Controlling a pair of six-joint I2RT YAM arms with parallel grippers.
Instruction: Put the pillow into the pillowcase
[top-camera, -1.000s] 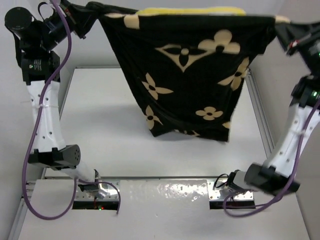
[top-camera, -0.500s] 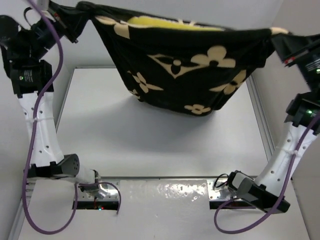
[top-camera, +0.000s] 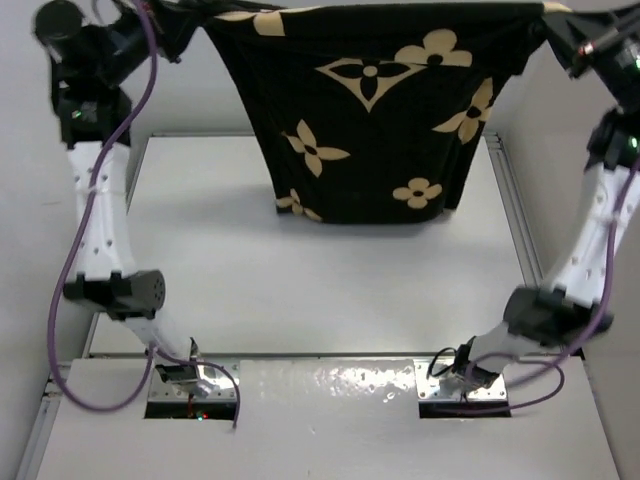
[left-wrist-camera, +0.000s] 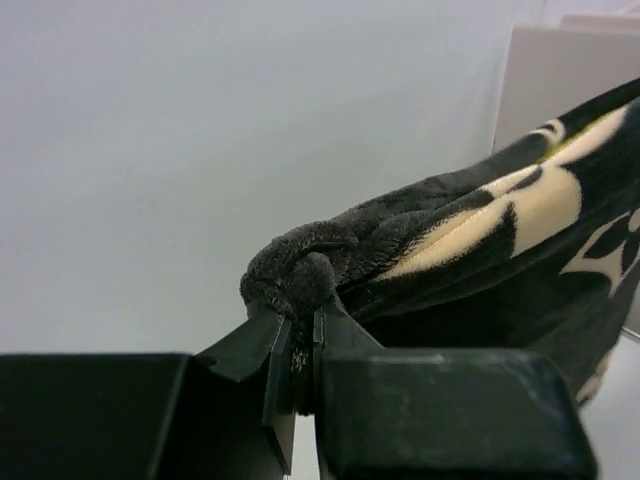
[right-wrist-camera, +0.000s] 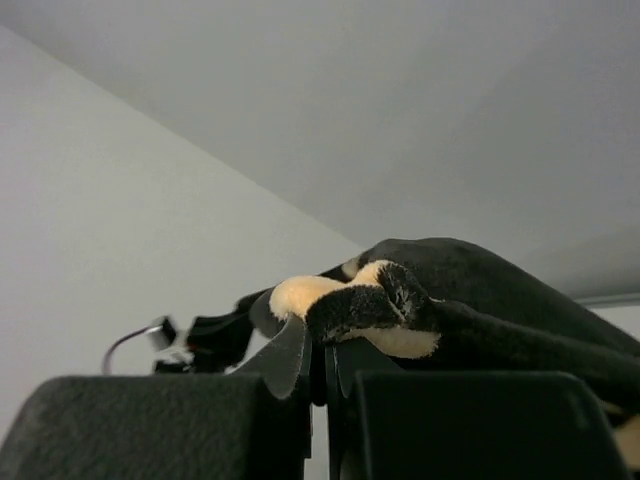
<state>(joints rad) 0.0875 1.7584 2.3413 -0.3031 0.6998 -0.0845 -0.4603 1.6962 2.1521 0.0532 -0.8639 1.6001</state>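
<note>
The still-hanging pillowcase corner goes down next toward the table's far part, below where my left gripper is now and to its right in the top view, and will be released in the air to drop the rest of the way.
The black pillowcase (top-camera: 370, 120) with tan flower prints hangs stretched between both grippers, high above the table at the back. My left gripper (top-camera: 185, 22) is shut on its top left corner, seen bunched between the jaws in the left wrist view (left-wrist-camera: 300, 275). My right gripper (top-camera: 556, 25) is shut on its top right corner, seen in the right wrist view (right-wrist-camera: 365, 305). The case hangs full and bulky, its lower edge above the table. The pillow shows only in the left wrist view; a sliver of yellow is visible at the case's top edge.
The white table (top-camera: 220, 270) has raised rails on the left and right (top-camera: 515, 230). Both arm bases sit on metal plates at the near edge (top-camera: 330, 385). White walls stand behind.
Both grippers have moved level and pulled the pillowcase's top edge straight again after it sagged half a second ago. The yellow pillow edge seen at the top opening earlier no longer shows in the top view, but a sliver of it still shows in the left wrist view.
</note>
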